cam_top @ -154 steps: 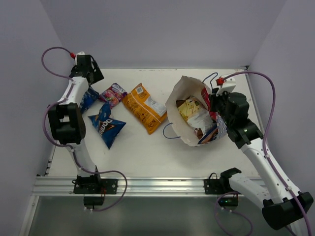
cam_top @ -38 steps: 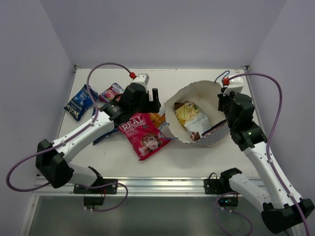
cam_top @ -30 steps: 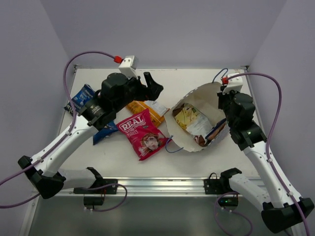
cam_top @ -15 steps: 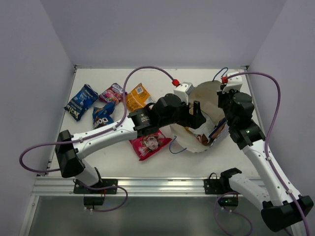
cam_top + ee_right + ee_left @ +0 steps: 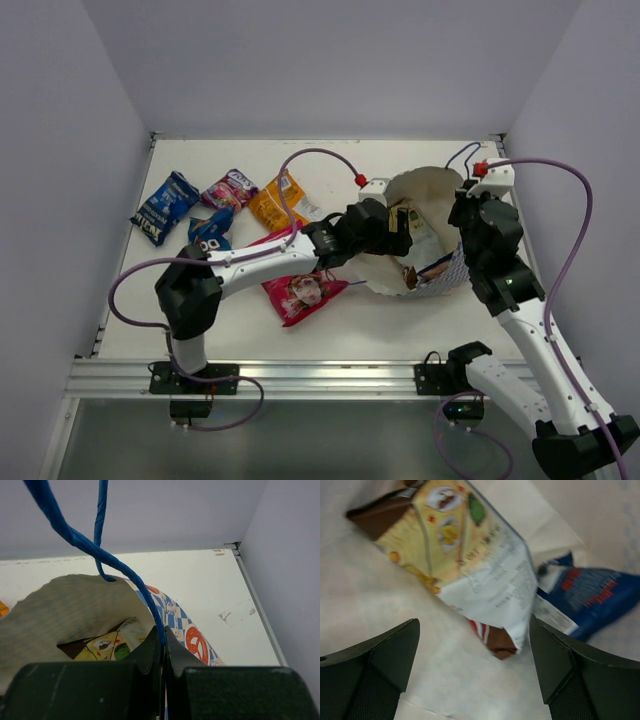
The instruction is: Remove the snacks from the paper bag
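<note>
The left gripper will next reach deeper into the bag, then lower onto the yellow-white packet's middle where yellow meets white [image 5: 415, 231] [image 5: 479, 566].
The paper bag [image 5: 432, 190] lies on its side at the right, mouth facing left. My left gripper [image 5: 400, 228] is open and empty inside the mouth. In the left wrist view its fingers [image 5: 390, 657] flank the bag's inner wall, just short of a yellow-white packet with brown [image 5: 465, 560] and a dark blue packet [image 5: 592, 597]. My right gripper [image 5: 164, 641] is shut on the bag's blue cord handle [image 5: 75, 537] at the rim, holding the bag open [image 5: 465, 212]. On the table lie the red "REAL" packet [image 5: 302, 290], orange [image 5: 278, 197], purple-pink [image 5: 228, 188] and two dark blue packets [image 5: 163, 207].
The second dark blue packet [image 5: 208, 232] lies beside my left arm's forearm [image 5: 260, 265], which crosses over the red packet. Grey walls enclose the table on three sides. An aluminium rail [image 5: 300, 378] runs along the near edge.
My left gripper has left the red packet on the table and swung right, and now reaches deeper into the bag's mouth. My right gripper has kept hold of the handle.
</note>
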Controlling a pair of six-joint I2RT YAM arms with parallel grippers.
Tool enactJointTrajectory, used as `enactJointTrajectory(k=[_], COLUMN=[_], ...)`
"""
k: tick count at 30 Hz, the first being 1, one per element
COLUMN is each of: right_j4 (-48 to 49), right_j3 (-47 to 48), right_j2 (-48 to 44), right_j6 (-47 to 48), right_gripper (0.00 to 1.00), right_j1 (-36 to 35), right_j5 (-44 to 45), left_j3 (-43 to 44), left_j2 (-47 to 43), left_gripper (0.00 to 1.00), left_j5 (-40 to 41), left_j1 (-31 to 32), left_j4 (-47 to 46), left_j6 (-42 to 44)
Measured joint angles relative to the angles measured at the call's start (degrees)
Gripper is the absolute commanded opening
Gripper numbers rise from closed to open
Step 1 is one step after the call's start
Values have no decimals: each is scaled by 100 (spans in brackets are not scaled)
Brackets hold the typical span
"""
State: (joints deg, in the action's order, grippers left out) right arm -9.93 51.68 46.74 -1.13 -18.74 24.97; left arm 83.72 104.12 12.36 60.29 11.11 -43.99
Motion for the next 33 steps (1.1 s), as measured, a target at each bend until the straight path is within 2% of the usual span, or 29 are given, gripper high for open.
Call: enactJointTrajectory(k=[4,15,18,21,24,25,27,28,30,31,33], right_j4=[9,17,26,63,59,61,59,55,55,57,61], right_j3=[-129,-219,-258,-271,-291,-297,-304,-310,-319,-323,-326], right_j2=[-61,-11,24,68,101,114,140,153,170,173,173], right_j6=[-273,-640,-662,-682,-710,-719,-726,-726,-726,-723,-723], right_gripper=[0,0,0,0,0,0,0,0,0,0,0], right_j1=[2,0,2,2,2,2,2,2,2,2,2], right_j5=[-17,-258,-365,-459,-553,-581,-654,-664,-671,-671,-675], left_j3=[133,1506,1554,1624,1770,1832,1906,1906,1906,1902,1864], left_j2=[280,1635,1860,2096,2308,2365,2439,2448,2448,2448,2435], left_gripper=[99,99,95,87,70,59,46,32,19,6,0], left_j5=[111,114,118,157,203,221,240,247,271,269,264], left_j1=[-247,-317,-317,-317,-317,-317,-308,-302,-289,-280,-262], left_j4=[-20,-179,-227,-256,-280,-289,-319,-341,-365,-420,-540], left_j6=[-48,-210,-243,-284,-315,-321,-330,-315,-317,-306,-273])
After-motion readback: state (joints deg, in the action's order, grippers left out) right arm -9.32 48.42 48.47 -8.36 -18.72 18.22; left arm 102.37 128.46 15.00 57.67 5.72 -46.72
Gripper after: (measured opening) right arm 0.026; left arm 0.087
